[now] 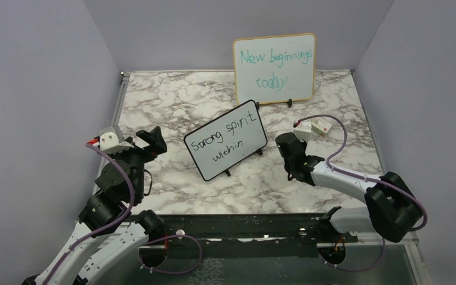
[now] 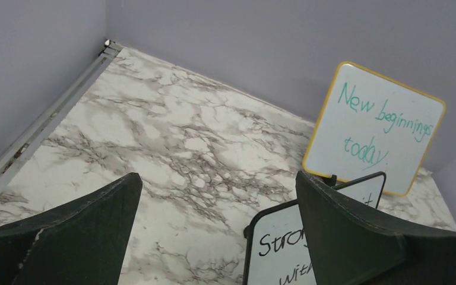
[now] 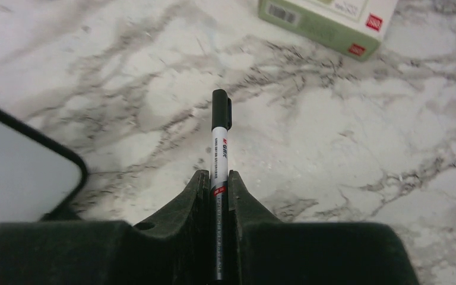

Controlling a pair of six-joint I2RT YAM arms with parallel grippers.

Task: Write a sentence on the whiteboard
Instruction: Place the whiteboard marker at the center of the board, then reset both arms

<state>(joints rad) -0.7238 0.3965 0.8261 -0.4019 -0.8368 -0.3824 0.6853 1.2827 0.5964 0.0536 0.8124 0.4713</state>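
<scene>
The capped marker goes down in my right gripper onto the bare marble (image 3: 242,149) beside the whiteboard next and is released there, because the sentence already stands written on that board.
The whiteboard (image 1: 225,139), black-framed and tilted, stands mid-table on small feet and reads "Strong spirit within" in black. Its left part shows in the left wrist view (image 2: 276,246), and one rounded corner shows in the right wrist view (image 3: 18,172). My left gripper (image 1: 145,142) hovers to the left of the board, its jaws wide apart (image 2: 217,181) with nothing between them. My right gripper (image 1: 288,145) sits just right of the board, shut (image 3: 217,175) on a black-and-white marker (image 3: 220,136). The marker's black capped end points out over the marble.
A larger yellow-framed board (image 1: 275,68) with teal writing "New beginnings today" leans at the back wall, also seen from the left wrist (image 2: 374,127). A small green-and-white box (image 1: 319,126) lies right of the whiteboard, ahead of the marker (image 3: 326,21). Lavender walls close in the marble table (image 1: 172,101).
</scene>
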